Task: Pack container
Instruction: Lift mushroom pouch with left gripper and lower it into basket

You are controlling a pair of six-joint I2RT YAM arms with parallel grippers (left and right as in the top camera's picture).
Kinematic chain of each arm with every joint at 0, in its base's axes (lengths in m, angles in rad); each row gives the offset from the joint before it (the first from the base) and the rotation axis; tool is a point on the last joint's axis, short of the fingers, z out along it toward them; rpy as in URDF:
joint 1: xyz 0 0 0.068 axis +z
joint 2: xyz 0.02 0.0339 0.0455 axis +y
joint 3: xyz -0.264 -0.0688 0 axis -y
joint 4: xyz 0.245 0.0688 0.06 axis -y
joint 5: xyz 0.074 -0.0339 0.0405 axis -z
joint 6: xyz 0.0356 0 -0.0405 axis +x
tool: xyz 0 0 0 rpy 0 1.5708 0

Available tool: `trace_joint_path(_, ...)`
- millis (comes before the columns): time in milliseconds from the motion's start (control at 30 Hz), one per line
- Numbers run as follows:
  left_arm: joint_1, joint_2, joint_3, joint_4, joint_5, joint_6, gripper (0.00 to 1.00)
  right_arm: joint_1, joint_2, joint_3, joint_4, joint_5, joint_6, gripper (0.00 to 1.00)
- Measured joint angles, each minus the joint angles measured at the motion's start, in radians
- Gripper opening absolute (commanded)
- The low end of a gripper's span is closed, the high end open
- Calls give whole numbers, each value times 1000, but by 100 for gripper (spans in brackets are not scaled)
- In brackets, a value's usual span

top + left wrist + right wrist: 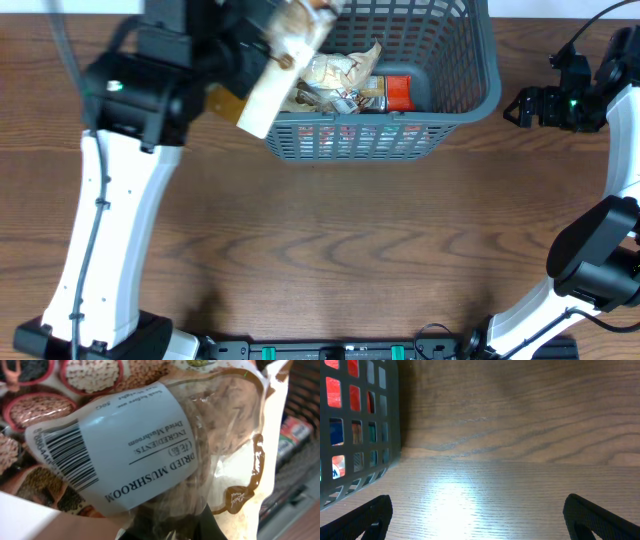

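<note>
The left gripper needs to move over the basket's crinkled packet (343,72) and down to let go of the mushrooms, because the packet is below the gripper, to its right in the overhead view.
The container (350,140) is a dark grey-blue slotted basket at the table's far middle; its wall also shows in the right wrist view (390,420). My left gripper (262,58) is shut on a dried mushroom packet (285,60) with a white label (150,445), held tilted above the basket's left rim. In the left wrist view its dark jaws (200,527) pinch the packet's lower end. My right gripper (515,105) stands open just right of the basket, low over the table, nothing between its fingers (375,515).
Inside the basket lie a crinkled clear packet (340,72) and a red packet (398,92). A printed pack with pictures of grains (45,390) fills the left wrist view's upper left. Bare wood table (330,250) stretches in front of the basket.
</note>
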Motion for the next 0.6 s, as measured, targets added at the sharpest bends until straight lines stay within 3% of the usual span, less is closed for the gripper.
trace_joint_path(133,-47,38,0,79,11,148,6,0,0,0,-3,0,0,99)
trace_joint_path(267,-61,89,0,228,11,223,6,0,0,0,-4,0,0,99)
trace_joint_path(433,-72,176,0,402,14,258,6,0,0,0,-1,0,0,99)
trace_joint_path(600,-84,312,0,421,19,266,6,0,0,0,0,0,0,99)
